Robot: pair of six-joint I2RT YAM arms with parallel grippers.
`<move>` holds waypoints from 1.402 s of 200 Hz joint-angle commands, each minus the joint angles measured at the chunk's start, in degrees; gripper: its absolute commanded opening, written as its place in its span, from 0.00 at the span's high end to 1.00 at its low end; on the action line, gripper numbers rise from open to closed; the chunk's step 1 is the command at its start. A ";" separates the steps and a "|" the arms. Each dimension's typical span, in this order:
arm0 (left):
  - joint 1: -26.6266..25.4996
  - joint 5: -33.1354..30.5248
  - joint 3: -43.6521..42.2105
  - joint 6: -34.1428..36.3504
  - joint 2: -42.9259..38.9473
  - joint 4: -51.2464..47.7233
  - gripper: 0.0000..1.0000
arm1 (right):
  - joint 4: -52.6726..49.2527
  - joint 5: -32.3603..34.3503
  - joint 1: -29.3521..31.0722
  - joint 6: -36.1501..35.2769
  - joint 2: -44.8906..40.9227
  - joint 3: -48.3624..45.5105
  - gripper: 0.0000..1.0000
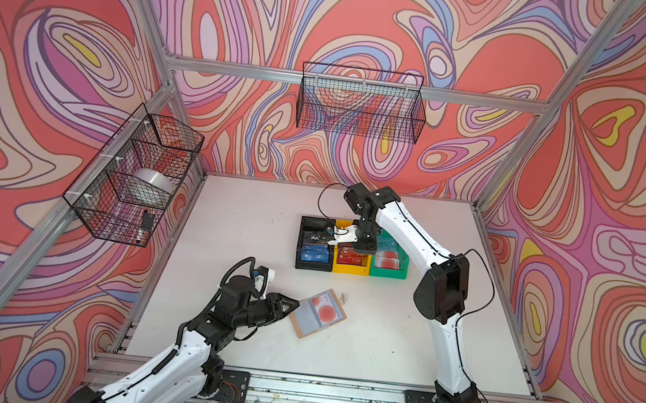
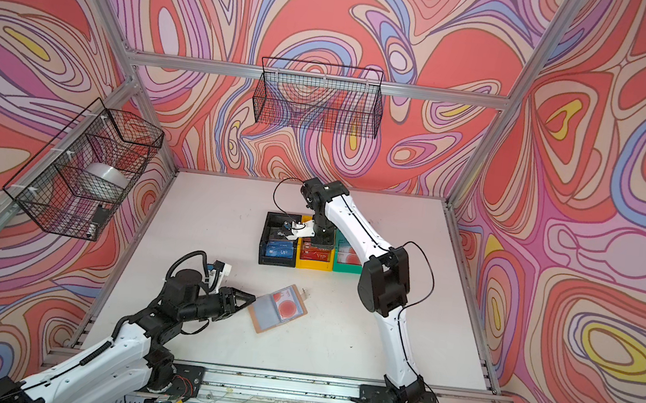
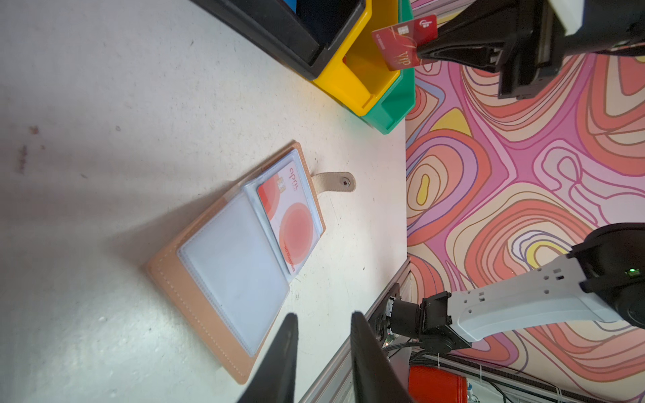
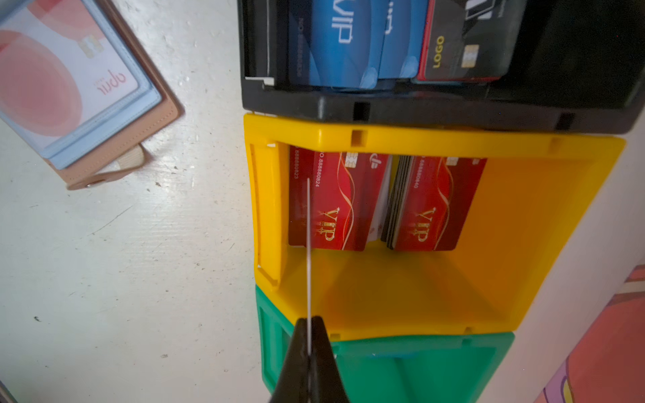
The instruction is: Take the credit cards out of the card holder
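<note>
I will next lower my right gripper to the yellow bin's near end (image 1: pixel 350 267) (image 4: pixel 290 231), just inside the bin's near side, and let go of the card, because that end of the bin holds matching red cards.
The tan card holder (image 1: pixel 302 329) (image 3: pixel 181 279) lies open on the white table, its tab clasp (image 3: pixel 333 182) pointing away from my left arm. A pale credit card with red circles (image 1: pixel 328 311) (image 3: pixel 293 219) (image 4: pixel 52 83) sits in one clear sleeve; the other sleeve (image 3: pixel 234 265) looks empty. My left gripper (image 1: pixel 297 303) (image 3: pixel 324 315) is open just beside the holder's edge, nothing between its fingers. My right gripper (image 1: pixel 363 251) (image 4: pixel 309 319) hangs over the yellow bin (image 4: pixel 419 136), shut on a red VIP card (image 3: pixel 401 42), seen edge-on in the right wrist view (image 4: pixel 309 244).
Black bin (image 1: pixel 311 266) with blue VIP cards (image 4: pixel 335 42), the yellow bin with red VIP cards (image 4: pixel 432 202), and a green bin (image 1: pixel 388 273) stand side by side at mid-table. Wire baskets hang on the back wall (image 1: pixel 360 102) and left wall (image 1: pixel 136 171).
</note>
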 commanded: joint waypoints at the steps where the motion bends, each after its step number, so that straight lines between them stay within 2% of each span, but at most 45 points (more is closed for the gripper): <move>1: 0.24 -0.39 1.30 0.78 -0.09 0.49 0.71 | 0.38 -1.65 0.06 -1.20 1.86 1.54 1.00; 131: 0.34 -0.99 2.66 2.48 3.82 0.56 0.70 | 0.39 -4.40 -0.37 -2.69 6.55 2.39 1.00; 145: 0.28 -1.13 2.61 2.48 4.19 0.88 0.70 | 0.56 -4.32 -0.48 -2.62 6.62 1.94 0.94; 172: 0.30 -1.21 3.02 2.56 4.23 0.64 0.70 | 0.78 -4.56 -0.88 -2.61 6.55 1.37 0.92; 280: 0.37 -1.88 3.23 3.09 4.13 -0.53 0.71 | -2.14 -8.55 -1.94 -1.94 7.80 1.85 0.94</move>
